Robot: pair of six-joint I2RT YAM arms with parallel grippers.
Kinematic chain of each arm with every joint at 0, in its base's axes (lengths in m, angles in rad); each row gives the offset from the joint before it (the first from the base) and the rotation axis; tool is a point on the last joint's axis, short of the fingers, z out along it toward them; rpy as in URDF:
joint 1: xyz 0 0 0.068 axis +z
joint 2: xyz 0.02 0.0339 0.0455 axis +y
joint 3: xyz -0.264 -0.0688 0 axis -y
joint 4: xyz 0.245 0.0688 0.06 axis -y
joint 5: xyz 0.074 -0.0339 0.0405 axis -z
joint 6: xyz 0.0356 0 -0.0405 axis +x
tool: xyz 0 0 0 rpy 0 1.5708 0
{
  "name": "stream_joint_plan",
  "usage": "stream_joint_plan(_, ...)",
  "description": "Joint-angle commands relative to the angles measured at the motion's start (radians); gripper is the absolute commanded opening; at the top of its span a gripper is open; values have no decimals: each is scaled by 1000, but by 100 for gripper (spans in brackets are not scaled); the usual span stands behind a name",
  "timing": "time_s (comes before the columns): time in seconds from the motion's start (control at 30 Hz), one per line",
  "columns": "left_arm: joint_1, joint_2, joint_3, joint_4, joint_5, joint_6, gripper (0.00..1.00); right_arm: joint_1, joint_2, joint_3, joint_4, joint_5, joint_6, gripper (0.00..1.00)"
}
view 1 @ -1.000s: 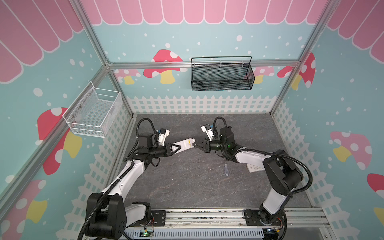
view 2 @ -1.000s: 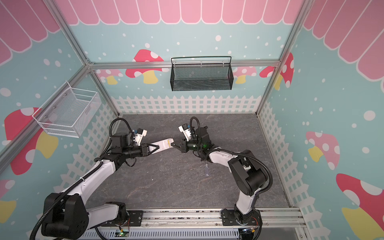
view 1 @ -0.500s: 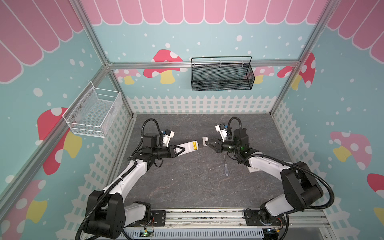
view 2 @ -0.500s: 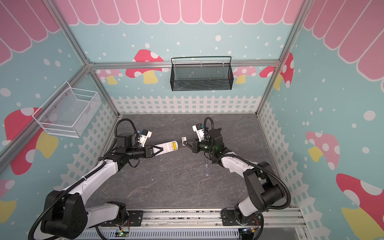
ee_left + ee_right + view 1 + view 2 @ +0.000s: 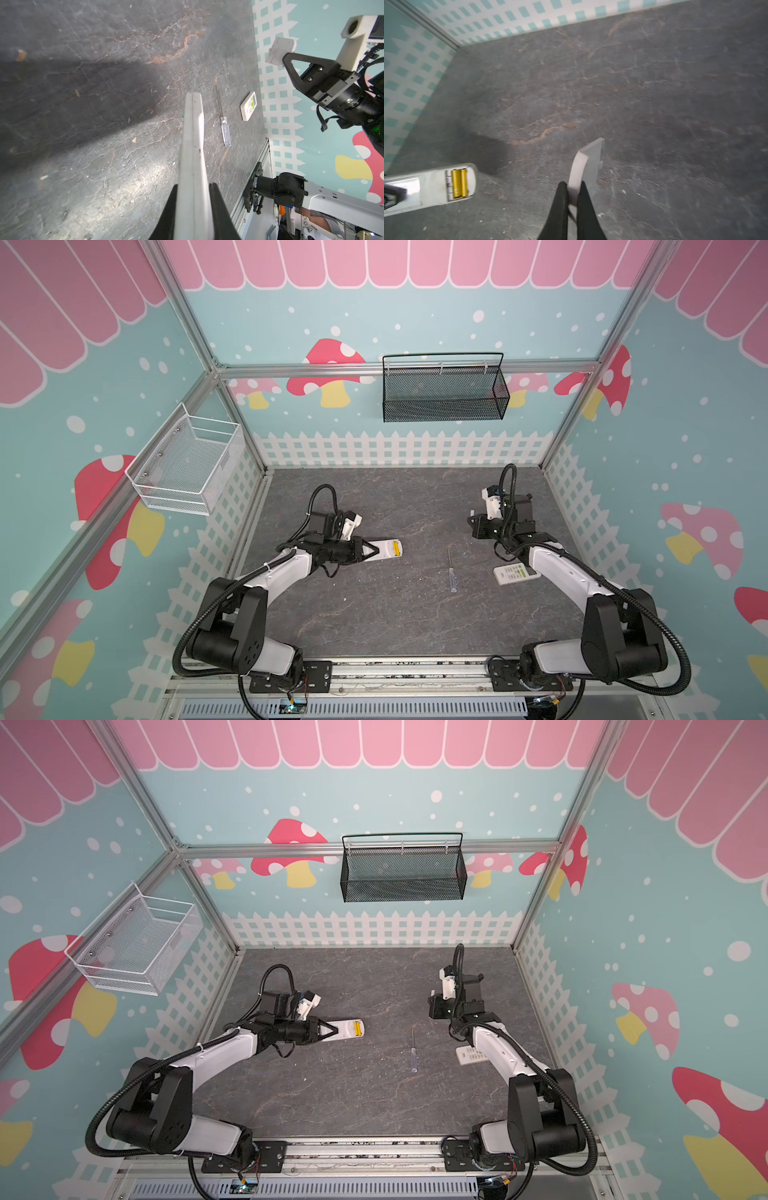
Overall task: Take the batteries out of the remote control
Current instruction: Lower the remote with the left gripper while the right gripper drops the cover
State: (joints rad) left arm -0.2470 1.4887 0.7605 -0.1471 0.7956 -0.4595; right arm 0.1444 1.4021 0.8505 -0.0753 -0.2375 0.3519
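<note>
The remote's battery bay faces up, so I should next move my left gripper down and toward the screwdriver and release the remote on the bare tabletop to the left of the screwdriver.
My left gripper (image 5: pixel 374 550) (image 5: pixel 332 1031) (image 5: pixel 193 187) is shut on the near end of a white remote control (image 5: pixel 386 549) (image 5: pixel 348 1029) (image 5: pixel 192 135), held out low over the table. Its battery bay is uncovered, and two yellow batteries (image 5: pixel 397 548) (image 5: pixel 357 1028) (image 5: pixel 459 182) lie side by side in it. At the right, my right gripper (image 5: pixel 473 522) (image 5: pixel 433 1006) (image 5: pixel 572 184) is shut on the small white battery cover (image 5: pixel 281 51) (image 5: pixel 586 166), raised above the table and well apart from the remote.
A clear-handled screwdriver (image 5: pixel 451 572) (image 5: pixel 224 126) lies between the arms. A second white remote (image 5: pixel 515 572) (image 5: pixel 469 1056) lies face up beside the right arm. A black mesh basket (image 5: pixel 442 393) hangs on the back wall. A white wire basket (image 5: pixel 187 464) hangs on the left wall.
The two grippers were together at the middle and have drawn apart. The right one went right with the cover, the left one went down with the remote, its yellow batteries now bare.
</note>
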Motion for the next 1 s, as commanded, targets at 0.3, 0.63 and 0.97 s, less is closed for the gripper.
stream_joint_plan(0.3, -79, 138, 75, -7, -8, -5, 7, -105, 186, 75, -168, 256, -166, 0)
stream_joint_plan(0.63, -75, 179, 79, -52, -79, -5, 38, -105, 284, 81, -142, 263, -182, 7)
stream_joint_plan(0.97, -55, 155, 110, -146, -253, 33, 64, -100, 268, 85, -168, 240, -182, 26)
